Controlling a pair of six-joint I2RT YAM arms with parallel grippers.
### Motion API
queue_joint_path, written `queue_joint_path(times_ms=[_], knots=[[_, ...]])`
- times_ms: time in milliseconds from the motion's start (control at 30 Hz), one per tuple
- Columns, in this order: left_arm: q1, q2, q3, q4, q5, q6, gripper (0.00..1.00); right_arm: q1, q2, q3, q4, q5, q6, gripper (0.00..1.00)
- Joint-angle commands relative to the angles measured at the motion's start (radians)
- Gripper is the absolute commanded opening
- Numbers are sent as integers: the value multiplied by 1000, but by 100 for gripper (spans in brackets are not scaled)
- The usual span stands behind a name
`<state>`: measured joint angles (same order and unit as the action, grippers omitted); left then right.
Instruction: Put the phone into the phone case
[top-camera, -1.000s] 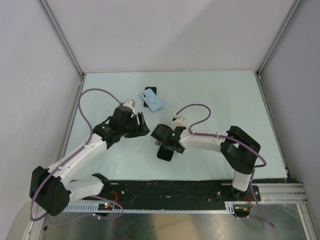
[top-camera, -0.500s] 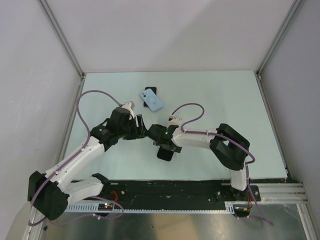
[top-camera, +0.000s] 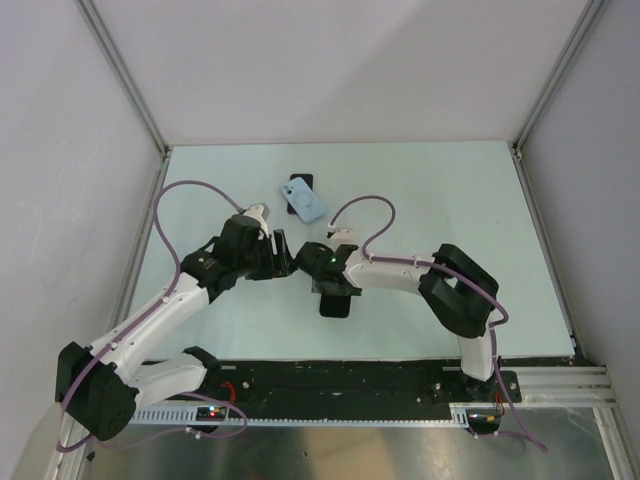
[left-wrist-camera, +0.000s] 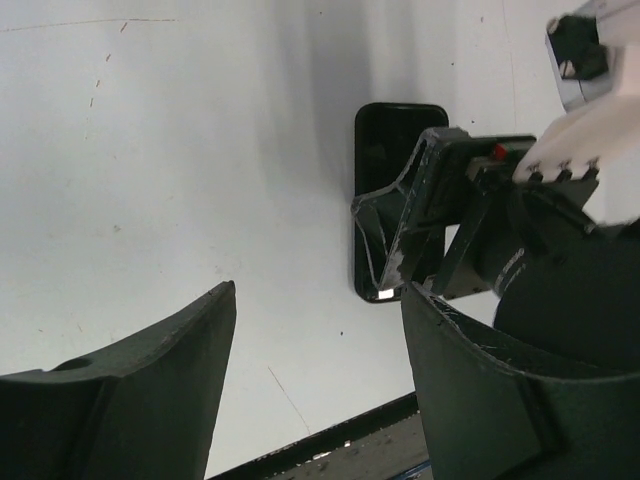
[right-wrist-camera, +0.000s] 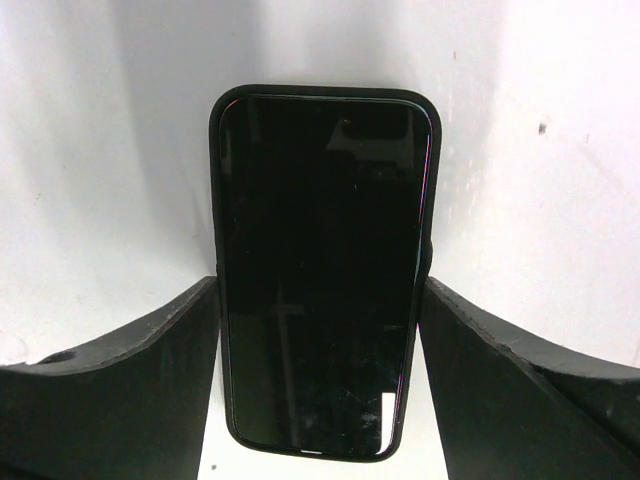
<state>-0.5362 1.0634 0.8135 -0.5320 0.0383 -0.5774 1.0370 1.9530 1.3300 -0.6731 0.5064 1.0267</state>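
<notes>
My right gripper carries the phone outward and to the right in the top view next, then places it onto bare table (top-camera: 396, 218). The phone case's black rim already surrounds the phone.
A black phone (right-wrist-camera: 320, 270) lies screen up on the white table, with a thicker black rim round it that looks like a phone case. My right gripper (right-wrist-camera: 320, 290) straddles its near half, both fingers against its long sides, so it is shut on the phone. From above, the phone (top-camera: 335, 304) sticks out towards the arm bases below the right gripper (top-camera: 334, 288). My left gripper (top-camera: 283, 256) hangs open just left of it, nothing between its fingers (left-wrist-camera: 160, 380). The left wrist view shows the phone (left-wrist-camera: 385, 150) partly hidden behind the right gripper (left-wrist-camera: 440, 225).
A light blue phone-shaped thing (top-camera: 305, 202) lies on top of a black one (top-camera: 302, 181) at the back middle of the table. The black base rail (top-camera: 350, 380) runs along the near edge. Grey walls enclose the table (top-camera: 450, 200).
My right arm has swung left and its jaws have narrowed onto the phone's sides. The left gripper has shifted slightly and stays open.
</notes>
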Motion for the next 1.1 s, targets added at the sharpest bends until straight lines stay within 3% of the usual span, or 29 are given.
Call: queue_joint_path(times_ms=[0,333,533,900,1067], knots=[[6,-13,10,15,19,-11,71,-121,-49,-18,51,8,-288,55],[6,28,35,15,8,-53,71,-507,-87,-12,343,-261,-738,54],[6,80,66,17,-15,-68,72,-681,26,132,340,-379,-858,54],[7,175,127,17,-7,-63,72,-770,310,533,157,-515,-893,55],[7,180,128,17,-2,-58,72,-773,325,545,104,-519,-874,57]])
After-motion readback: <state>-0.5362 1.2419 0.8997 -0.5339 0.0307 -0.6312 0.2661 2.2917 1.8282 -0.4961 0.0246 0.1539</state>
